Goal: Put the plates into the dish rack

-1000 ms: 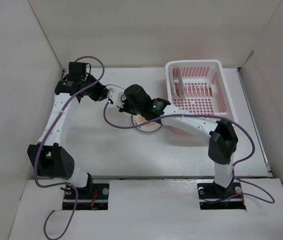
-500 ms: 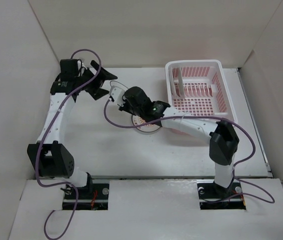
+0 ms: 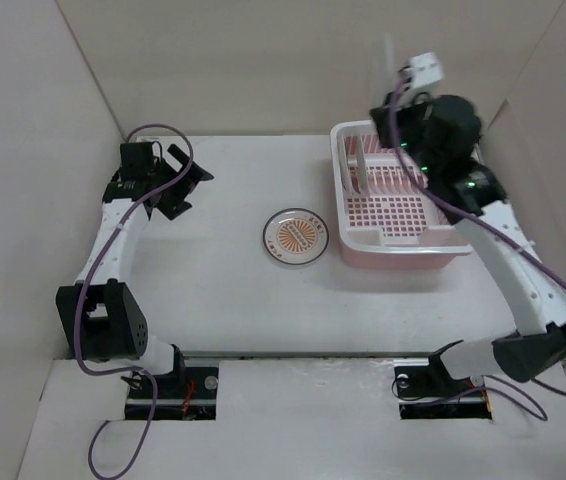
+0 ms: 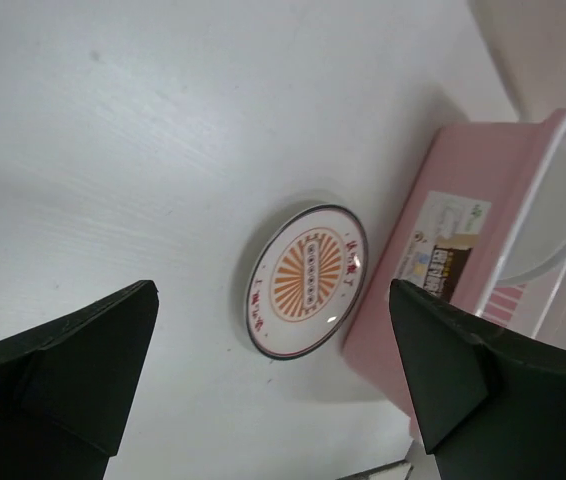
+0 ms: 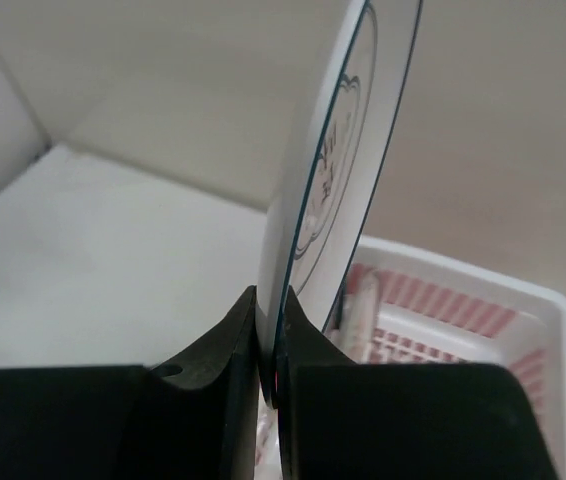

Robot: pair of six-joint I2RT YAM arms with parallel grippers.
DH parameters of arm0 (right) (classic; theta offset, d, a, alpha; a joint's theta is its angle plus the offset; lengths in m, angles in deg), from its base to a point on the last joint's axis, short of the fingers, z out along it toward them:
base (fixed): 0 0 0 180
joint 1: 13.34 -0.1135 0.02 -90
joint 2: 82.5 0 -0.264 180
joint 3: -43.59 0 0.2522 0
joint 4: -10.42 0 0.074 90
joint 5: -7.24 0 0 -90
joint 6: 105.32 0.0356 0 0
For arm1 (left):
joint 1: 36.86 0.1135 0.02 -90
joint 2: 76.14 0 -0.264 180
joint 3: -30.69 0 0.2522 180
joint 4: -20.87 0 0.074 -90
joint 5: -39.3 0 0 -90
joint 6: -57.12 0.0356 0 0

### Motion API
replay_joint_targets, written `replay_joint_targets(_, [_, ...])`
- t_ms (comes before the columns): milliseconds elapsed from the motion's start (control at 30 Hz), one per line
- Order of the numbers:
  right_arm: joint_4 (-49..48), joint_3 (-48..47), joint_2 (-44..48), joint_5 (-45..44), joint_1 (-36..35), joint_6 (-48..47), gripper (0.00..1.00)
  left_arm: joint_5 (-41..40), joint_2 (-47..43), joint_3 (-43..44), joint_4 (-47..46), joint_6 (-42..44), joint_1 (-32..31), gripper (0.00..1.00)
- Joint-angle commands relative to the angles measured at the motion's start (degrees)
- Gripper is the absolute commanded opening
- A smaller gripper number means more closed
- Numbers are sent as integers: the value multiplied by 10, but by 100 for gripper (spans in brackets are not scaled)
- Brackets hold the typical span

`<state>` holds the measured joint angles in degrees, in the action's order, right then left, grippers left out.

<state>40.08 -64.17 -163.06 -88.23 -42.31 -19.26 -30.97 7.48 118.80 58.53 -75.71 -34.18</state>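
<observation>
Next, my right gripper lowers, tilting downward, and sets the white plate beside the two plates already on edge in the rack (image 3: 433, 205), where slots are open.
An orange-sunburst plate (image 3: 296, 238) (image 4: 306, 280) lies flat on the table just left of the pink dish rack (image 3: 433, 205) (image 4: 433, 300). My right gripper (image 3: 395, 100) (image 5: 273, 375) hangs above the rack's far left corner, shut on the bottom rim of a white plate (image 5: 338, 150) with a dark motif, held upright and edge-on. Another plate (image 3: 360, 170) stands on edge in the rack's left side. Open and holding nothing, my left gripper (image 3: 178, 185) (image 4: 273, 370) hovers at the far left of the table, facing the sunburst plate from a distance.
Tall cardboard walls (image 3: 53, 150) close in the table on the left, back and right. The rack (image 5: 483, 290) sits against the back right corner. Purple cables (image 3: 163, 130) loop off both arms.
My right arm has lifted the motif plate from beside the sunburst plate up over the rack. The left gripper has opened and pulled back to the far left.
</observation>
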Motion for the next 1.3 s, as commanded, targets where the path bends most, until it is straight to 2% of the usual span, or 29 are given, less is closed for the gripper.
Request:
replay_joint_targets(0, [-1,4,38,106,93,65,0,8,-20,-52,-31,13,2,100])
replay_joint_targets(100, [16,25,38,191,177,79,0,26,-26,-84,-68,8,2,100])
replay_joint_targets(200, [-15,72,38,248,229,96,0,23,-31,-90,-88,8,-3,100])
replay_joint_targets(333, [-37,105,1,287,260,109,0,-11,-39,-83,-94,8,-14,100])
replay_joint_targets(567, [-56,123,-68,266,255,89,0,-11,-34,-76,-83,20,-20,100])
replay_joint_targets(733, [-31,87,-117,238,242,53,0,-16,-34,-76,-83,30,-25,100])
replay_joint_targets(1267, [-19,65,-192,202,231,47,0,-27,-34,-82,-77,35,-30,100])
